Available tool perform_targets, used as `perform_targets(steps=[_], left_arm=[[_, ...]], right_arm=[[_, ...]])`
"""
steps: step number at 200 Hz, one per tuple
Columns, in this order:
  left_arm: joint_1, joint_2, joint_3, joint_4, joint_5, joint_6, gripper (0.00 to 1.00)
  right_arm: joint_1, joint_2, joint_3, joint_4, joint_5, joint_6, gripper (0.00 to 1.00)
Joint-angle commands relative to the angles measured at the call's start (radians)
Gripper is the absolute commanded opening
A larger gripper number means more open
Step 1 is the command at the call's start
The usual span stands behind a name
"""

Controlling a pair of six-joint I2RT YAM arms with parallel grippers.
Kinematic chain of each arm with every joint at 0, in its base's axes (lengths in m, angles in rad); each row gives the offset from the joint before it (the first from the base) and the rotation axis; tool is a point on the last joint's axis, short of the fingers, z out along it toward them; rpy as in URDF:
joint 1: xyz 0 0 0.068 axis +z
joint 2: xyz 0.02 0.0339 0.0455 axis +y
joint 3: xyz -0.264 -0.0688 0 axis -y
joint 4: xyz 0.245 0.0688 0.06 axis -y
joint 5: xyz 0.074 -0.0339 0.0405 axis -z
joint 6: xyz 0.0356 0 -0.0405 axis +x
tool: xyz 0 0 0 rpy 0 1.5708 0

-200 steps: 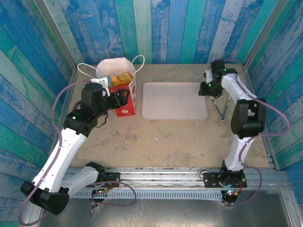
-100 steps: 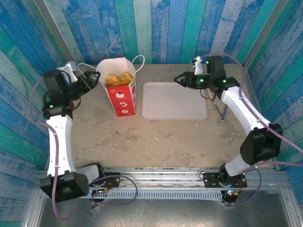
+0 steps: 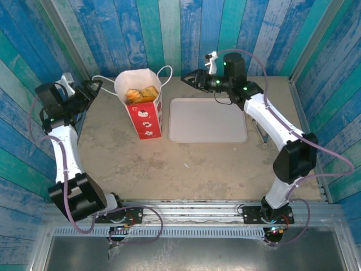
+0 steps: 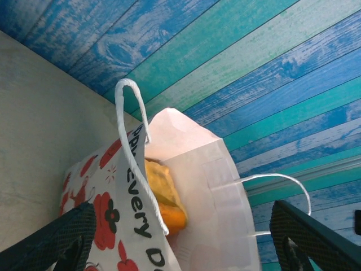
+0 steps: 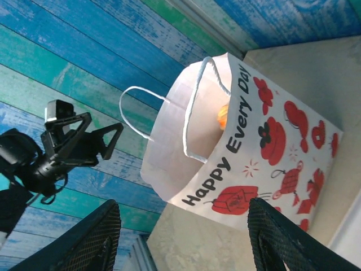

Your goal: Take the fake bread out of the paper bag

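The right gripper will next move across toward the bag [image 3: 148,114] with its fingers open around the bag's nearer cord handle, because that handle sticks out from the bag's rim ahead of the fingers.
The red-and-white paper bag [image 3: 148,114] stands upright at the back left of the table, mouth open. Golden fake bread [image 3: 141,94] lies down inside it, well below the rim. My left gripper [image 3: 95,87] hovers open just left of the bag, by the left cord handle [image 3: 103,80], not touching the bag. My right gripper [image 3: 186,78] hangs open in the air to the bag's right, pointing at it. In the left wrist view the bag [image 4: 197,186] and the golden fake bread [image 4: 166,200] lie ahead of the open gripper [image 4: 180,228]. The right wrist view shows the bag [image 5: 254,152] ahead of its open gripper [image 5: 183,228].
A pale pink tray [image 3: 207,119] lies flat just right of the bag. Metal tongs [image 3: 260,131] lie on the table just right of the tray. Blue and green plank walls [image 3: 186,34] close in the back and sides. Bare tabletop [image 3: 186,164] spreads in front.
The left arm has swung from beside the bag out to the far left and back. The right gripper has travelled left from the right corner toward the bag, its jaws widening.
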Motion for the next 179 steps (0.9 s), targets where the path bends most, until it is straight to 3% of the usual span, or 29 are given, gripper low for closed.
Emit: perform_targets(steps=[1,31,90,150,179], left_arm=[[0.005,0.071,0.002,0.136,0.096,-0.048,0.8],[0.003,0.129,0.032,0.158,0.123,-0.048,0.74],[-0.009,0.219,0.026,0.445,0.255,-0.274,0.63],[-0.038,0.289,0.052,0.557,0.297,-0.359,0.55],[-0.055,0.311,0.067,0.596,0.302,-0.388,0.45]], right_arm=[[0.015,0.051,0.069,0.042,-0.037,0.078,0.63],[0.027,0.102,0.128,0.041,-0.029,0.113,0.63],[0.03,0.2,0.241,-0.015,-0.014,0.128,0.62],[0.043,0.321,0.391,-0.079,-0.016,0.146,0.59],[0.052,0.364,0.448,-0.106,-0.012,0.143,0.58]])
